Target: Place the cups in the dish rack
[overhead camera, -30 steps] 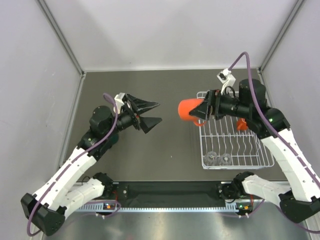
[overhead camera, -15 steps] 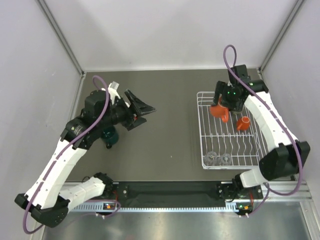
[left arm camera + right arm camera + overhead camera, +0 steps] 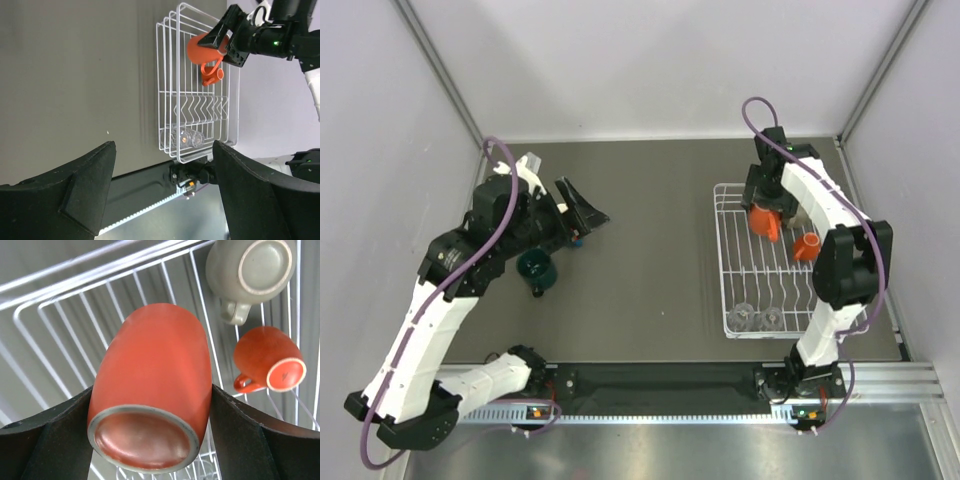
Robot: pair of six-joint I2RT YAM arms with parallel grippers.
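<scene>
I need to lower the large orange mug (image 3: 768, 221) in my right gripper next. It should go onto the wires at the rack's far end, in the empty space beside the beige mug (image 3: 250, 270).
My right gripper (image 3: 767, 208) is shut on the large orange mug (image 3: 768, 221) and holds it base up over the far end of the white dish rack (image 3: 723, 262). In the right wrist view the mug (image 3: 150, 380) sits between my fingers, with a beige mug (image 3: 250, 270) and the tiny orange cup (image 3: 267, 360) lying in the rack beyond it. Two clear glasses (image 3: 758, 318) lie at the rack's near end. The dark green cup (image 3: 537, 270) stands on the table at the left. My left gripper (image 3: 582, 212) is open and empty just beyond it. The blue mug is mostly hidden.
The left wrist view looks across the table at the rack (image 3: 159, 85), the orange mug (image 3: 202, 47) and the glasses (image 3: 187, 137). Grey side walls close in the table on the left, right and back. The arm bases sit along the near edge.
My right arm swung the orange mug from beside the rack to over its far end. My left arm drew back to the left, uncovering the dark green cup.
</scene>
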